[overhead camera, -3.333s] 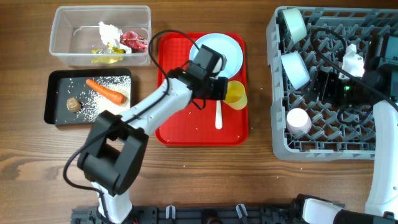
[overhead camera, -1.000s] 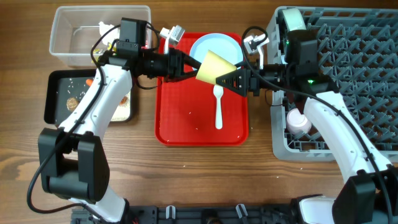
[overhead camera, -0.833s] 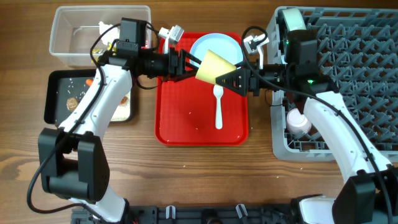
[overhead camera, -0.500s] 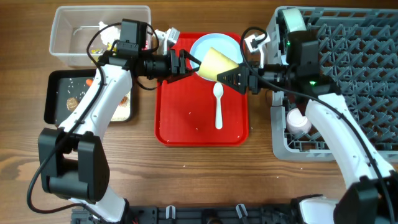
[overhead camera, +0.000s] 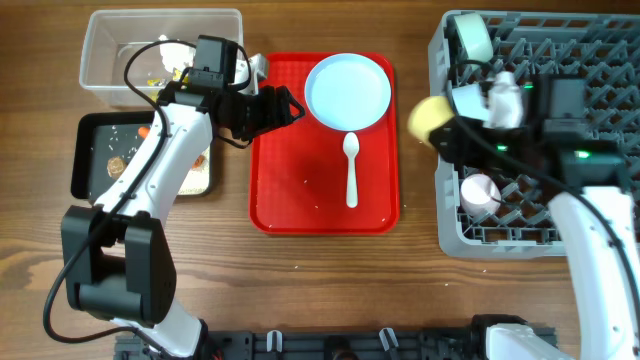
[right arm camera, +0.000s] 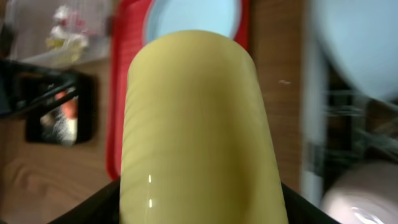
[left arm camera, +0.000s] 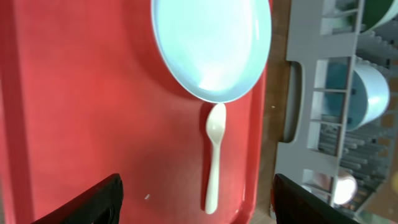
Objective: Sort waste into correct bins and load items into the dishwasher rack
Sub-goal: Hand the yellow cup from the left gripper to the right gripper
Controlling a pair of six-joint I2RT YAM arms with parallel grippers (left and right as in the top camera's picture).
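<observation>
Next, my right gripper crosses over to the empty rack spot beside the pink cup, lowers and releases. That spot is below and to its right in the overhead view.
My right gripper [overhead camera: 446, 128] is shut on the small yellow cup [overhead camera: 426, 117], which hangs over the wood between the red tray and the dishwasher rack [overhead camera: 530, 240]. In the right wrist view the cup [right arm camera: 196, 118] fills the space between the dark fingers [right arm camera: 102, 208]. My left gripper [overhead camera: 287, 106] stands open and empty over the red tray's left part; its fingers [left arm camera: 93, 202] frame the white spoon [left arm camera: 213, 158] below the light blue plate [left arm camera: 211, 43]. Plate [overhead camera: 348, 90] and spoon [overhead camera: 350, 170] lie on the tray. A green bowl, a blue bowl [overhead camera: 472, 100] and a pink cup [overhead camera: 480, 192] sit in the rack.
The clear tub [overhead camera: 105, 70] with tissue and wrappers is at the back left, the black tray [overhead camera: 85, 160] with carrot, rice and a brown lump just in front of it. The red tray [overhead camera: 300, 200] lies mid-table. The rack's grey wall [left arm camera: 298, 99] shows right of it.
My left gripper opened, let go of the yellow cup and drew back to the left. The right gripper carried the cup away to the right, up to the rack's edge.
</observation>
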